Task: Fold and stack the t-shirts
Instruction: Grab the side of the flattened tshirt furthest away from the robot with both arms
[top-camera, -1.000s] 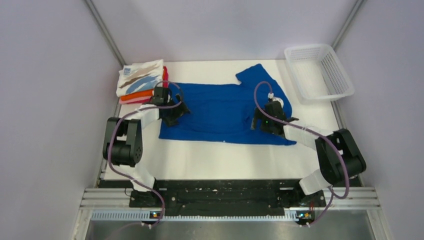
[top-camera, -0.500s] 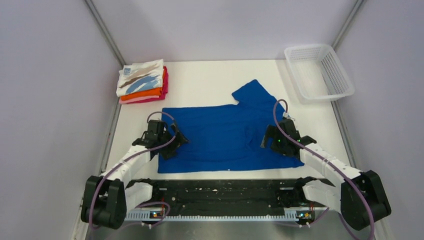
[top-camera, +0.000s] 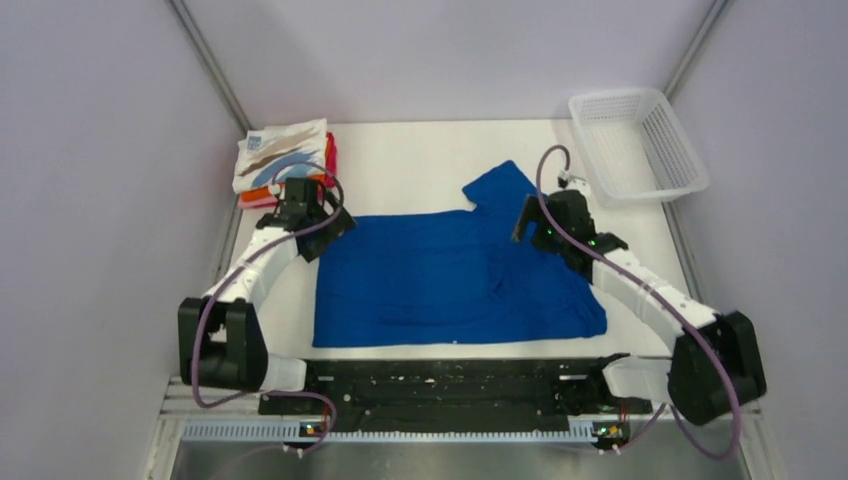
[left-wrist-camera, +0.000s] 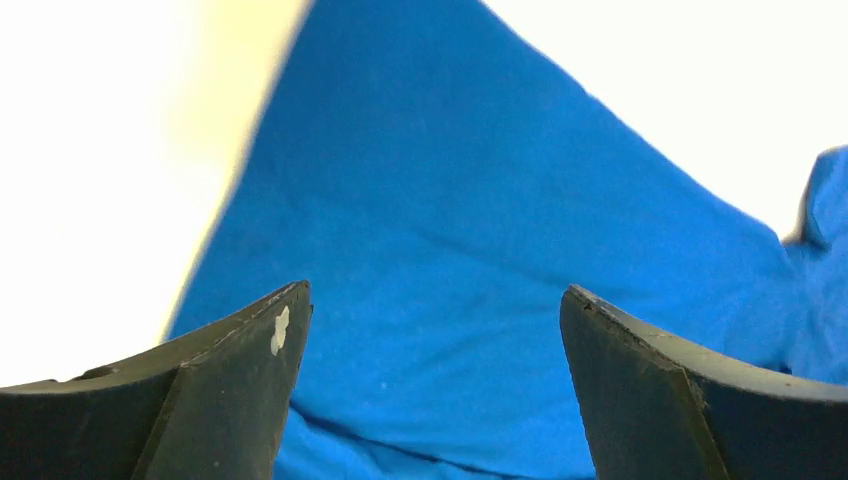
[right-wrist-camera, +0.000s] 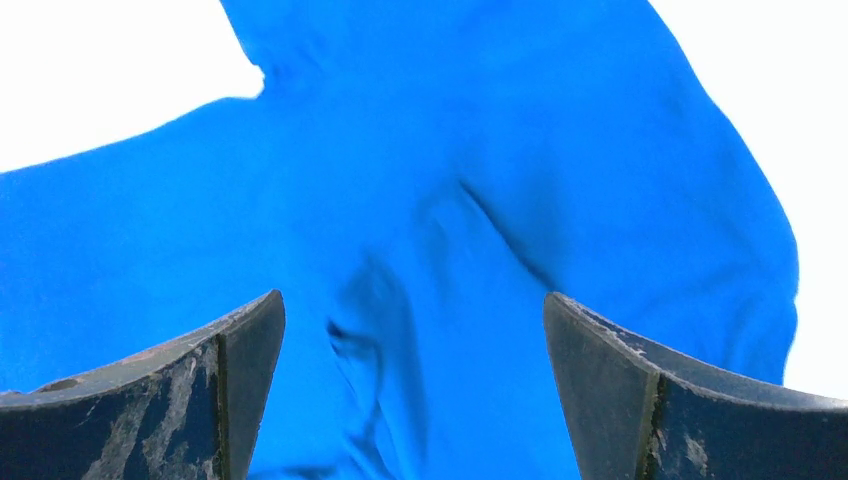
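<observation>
My left gripper is open, and the shirt's far corner by the stack is below and outward of its fingers, so it should move outward and down onto that corner next.
The royal-blue t-shirt (top-camera: 440, 275) lies spread flat on the white table, one sleeve pointing to the far side; no lettering shows. My left gripper (top-camera: 318, 232) hovers over its far left corner, open and empty; the blue cloth (left-wrist-camera: 480, 250) fills the view between its fingers (left-wrist-camera: 240, 380). My right gripper (top-camera: 530, 228) hovers over the shirt's far right part by the sleeve, open and empty, above wrinkled blue cloth (right-wrist-camera: 450, 220). A folded stack (top-camera: 283, 160) of white brush-stroke, orange and magenta tees sits at the far left corner.
A white plastic mesh basket (top-camera: 640, 140) stands at the far right corner. The table's white surface (top-camera: 420, 155) shows beyond the shirt. Metal frame posts and grey walls close in both sides.
Both arms have lifted off the cloth. The shirt lies nearer the front edge than one second ago.
</observation>
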